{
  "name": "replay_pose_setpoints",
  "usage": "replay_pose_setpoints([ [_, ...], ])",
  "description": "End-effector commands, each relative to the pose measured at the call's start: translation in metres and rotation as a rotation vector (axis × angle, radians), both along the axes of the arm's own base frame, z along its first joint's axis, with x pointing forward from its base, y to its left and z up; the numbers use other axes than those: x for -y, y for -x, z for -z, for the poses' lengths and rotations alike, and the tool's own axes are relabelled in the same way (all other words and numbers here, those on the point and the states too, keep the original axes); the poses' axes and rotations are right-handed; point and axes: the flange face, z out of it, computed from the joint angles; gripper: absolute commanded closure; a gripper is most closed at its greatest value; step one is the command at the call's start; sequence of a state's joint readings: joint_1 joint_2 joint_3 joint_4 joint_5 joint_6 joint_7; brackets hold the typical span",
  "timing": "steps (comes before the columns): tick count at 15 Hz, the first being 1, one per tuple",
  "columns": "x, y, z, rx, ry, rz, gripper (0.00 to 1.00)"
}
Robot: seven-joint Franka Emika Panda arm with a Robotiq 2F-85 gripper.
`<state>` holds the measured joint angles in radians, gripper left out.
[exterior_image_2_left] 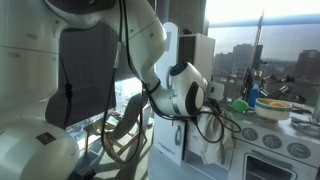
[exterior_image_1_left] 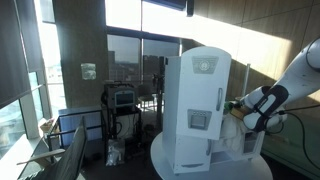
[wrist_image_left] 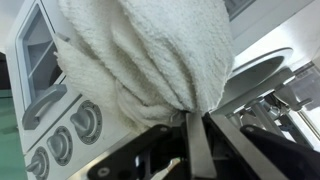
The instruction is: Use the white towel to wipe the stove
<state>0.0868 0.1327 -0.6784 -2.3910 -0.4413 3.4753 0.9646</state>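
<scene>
The robot will next lift the white towel (exterior_image_2_left: pixel 205 145) in its gripper and let go of it over the stove top by the green item (exterior_image_2_left: pixel 232 110), because the towel hangs down the front of the stove.
My gripper (wrist_image_left: pixel 190 122) is shut on the white towel (wrist_image_left: pixel 150 50), which bunches in thick folds right in front of the wrist camera. The stove (wrist_image_left: pixel 40 120) lies behind the towel, showing an oven door window and several round knobs at the left. In an exterior view the gripper (exterior_image_2_left: pixel 213 100) hangs beside the stove (exterior_image_2_left: pixel 280 150) with the towel (exterior_image_2_left: pixel 205 145) draping down from it. In an exterior view the gripper (exterior_image_1_left: pixel 243 108) is at the right of the tall cabinet, above the low stove (exterior_image_1_left: pixel 246 140).
The tall white fridge cabinet (exterior_image_1_left: pixel 200 100) stands right next to the stove and also shows in an exterior view (exterior_image_2_left: pixel 195 50). On the stove top sit a green item (exterior_image_2_left: pixel 240 103), a blue bottle (exterior_image_2_left: pixel 253 95) and a bowl (exterior_image_2_left: pixel 275 108). Windows and chairs are behind.
</scene>
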Motion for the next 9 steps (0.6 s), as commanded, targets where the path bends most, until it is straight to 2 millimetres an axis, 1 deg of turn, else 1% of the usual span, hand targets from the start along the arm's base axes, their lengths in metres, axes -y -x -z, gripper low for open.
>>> replay_pose_setpoints([
  [1, 0.007, -0.004, -0.014, 0.036, -0.019, 0.017, 0.96],
  [2, 0.008, -0.002, -0.021, 0.053, -0.019, 0.017, 0.96],
  [5, 0.018, 0.008, -0.056, 0.105, 0.002, 0.020, 0.96],
  [7, 0.018, 0.015, -0.083, 0.156, 0.016, 0.007, 0.96],
  [9, 0.017, 0.017, -0.112, 0.214, 0.048, -0.017, 0.96],
])
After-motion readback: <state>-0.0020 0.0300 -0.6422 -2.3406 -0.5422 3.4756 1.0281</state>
